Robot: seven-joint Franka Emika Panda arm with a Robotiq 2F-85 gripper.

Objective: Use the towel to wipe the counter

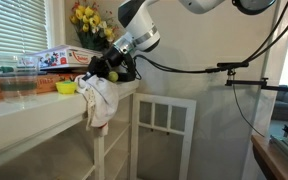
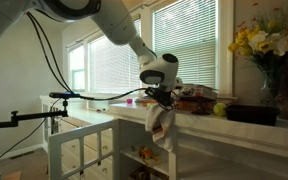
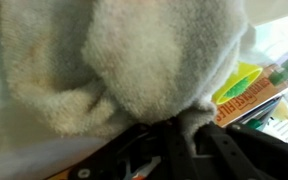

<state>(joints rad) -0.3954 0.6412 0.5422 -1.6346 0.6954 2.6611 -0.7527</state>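
Note:
My gripper lifts next, moves toward the flowers and lowers over the black tray (image 2: pixel 248 114) to release the towel (image 2: pixel 162 124), which hangs below the counter's edge.
A pale, off-white towel (image 1: pixel 98 100) hangs from my gripper (image 1: pixel 108 72) at the edge of the white counter (image 1: pixel 34 108). In an exterior view the towel (image 2: pixel 162 124) drapes down over the counter's front edge below the gripper (image 2: pixel 160 98). In the wrist view the towel (image 3: pixel 114 60) fills most of the picture, and a fold of it is pinched between the black fingers (image 3: pixel 182 135). The gripper is shut on the towel.
On the counter stand a yellow bowl (image 1: pixel 66 87), a colourful box (image 1: pixel 62 58), clear plastic cups (image 1: pixel 22 72) and yellow flowers (image 1: pixel 87 18). A green ball (image 2: pixel 220 109) and a black tray (image 2: pixel 252 115) lie further along. A camera on a black clamp arm (image 1: pixel 246 68) is beside the counter.

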